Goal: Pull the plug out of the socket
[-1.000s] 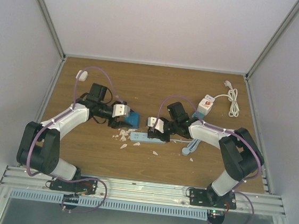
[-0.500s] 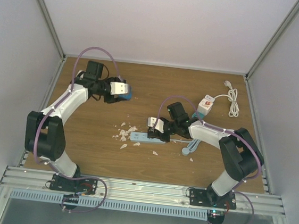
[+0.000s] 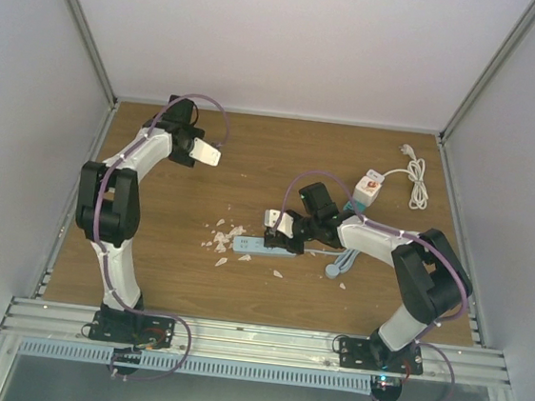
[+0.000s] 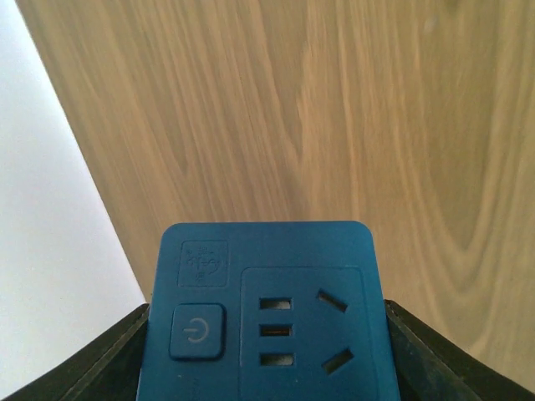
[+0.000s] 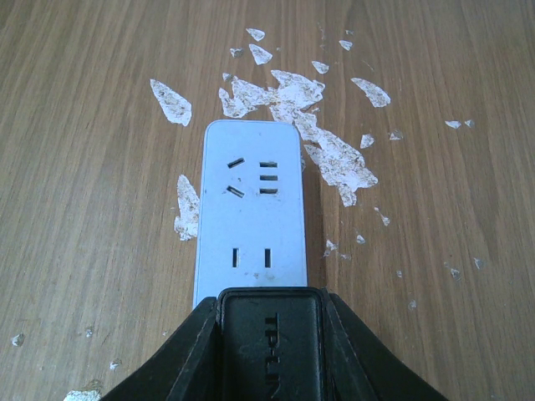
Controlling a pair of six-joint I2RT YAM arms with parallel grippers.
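I next need to lower my left gripper to the bare wood below by the back wall, clear of the power strip (image 3: 253, 245), and release the plug block.
My left gripper (image 3: 207, 154) is at the far left back of the table, well away from the strip. In the left wrist view it (image 4: 267, 372) is shut on a dark blue plug block (image 4: 267, 317) with a power button and socket holes, held above bare wood. The pale blue power strip (image 3: 253, 245) lies mid-table. My right gripper (image 3: 279, 229) is shut on a black plug (image 5: 269, 347) seated on the near end of the strip (image 5: 251, 200). Its fingers (image 5: 180, 355) press on both sides of that plug. The strip's other sockets are empty.
White flakes (image 3: 220, 239) lie scattered around the strip's left end, also in the right wrist view (image 5: 330, 150). A white cube adapter (image 3: 369, 187) with a coiled white cord (image 3: 415, 178) sits at the back right. A pale cable (image 3: 342, 264) trails right of the strip. The left enclosure wall (image 4: 50, 251) is close.
My left arm has lifted the blue plug block away from the strip and swung it back to the far left corner. The right gripper and the strip have not moved.
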